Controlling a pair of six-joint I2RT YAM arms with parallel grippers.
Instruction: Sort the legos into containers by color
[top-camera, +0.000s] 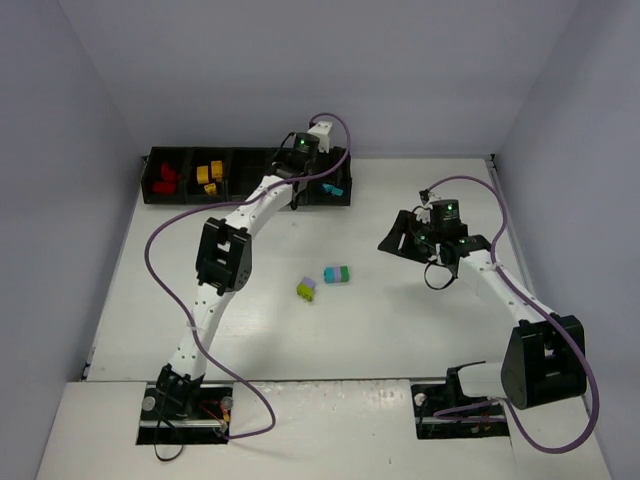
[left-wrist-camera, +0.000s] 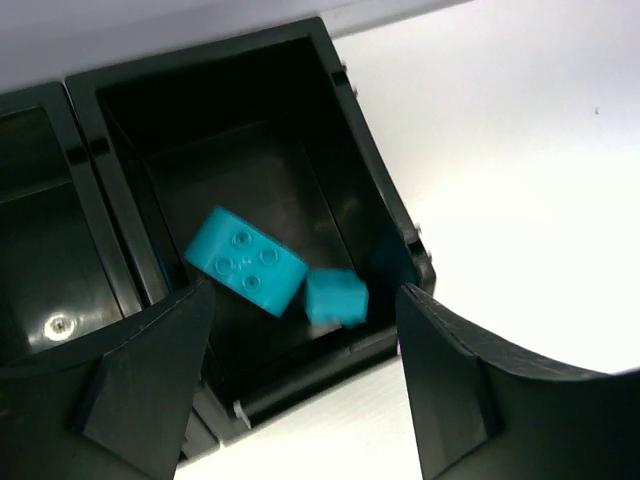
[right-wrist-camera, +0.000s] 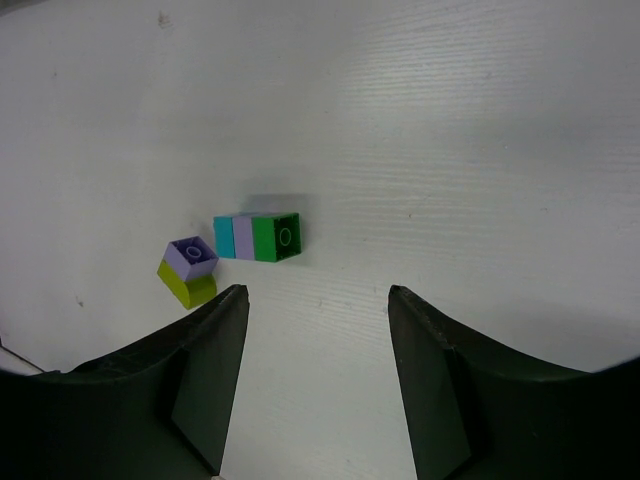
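My open left gripper will move back from the tray and down to close on the lilac end of the lilac-on-lime piece (top-camera: 309, 283), which lies unsorted mid-table.
The black tray of containers (top-camera: 250, 152) lies at the back left, holding red legos (top-camera: 166, 178), yellow ones (top-camera: 209, 176) and cyan ones (top-camera: 333, 188). My left gripper (top-camera: 312, 185) hangs open over the rightmost compartment (left-wrist-camera: 360, 160). In that compartment lies a larger cyan brick (left-wrist-camera: 245, 260), and a small cyan brick (left-wrist-camera: 335, 298), blurred, is loose between the jaws of the left gripper (left-wrist-camera: 305, 292). Mid-table lie a cyan-lilac-green stack (right-wrist-camera: 256, 237) and a lilac-on-lime piece (right-wrist-camera: 188, 270). My right gripper (right-wrist-camera: 318, 292) stands open to their right, holding nothing.
Grey walls enclose the white table on three sides. The neighbouring compartment (left-wrist-camera: 50, 270) to the left of the cyan one looks dark, with no brick showing in it. The two mid-table pieces (top-camera: 336, 273) (top-camera: 306, 290) sit between the arms.
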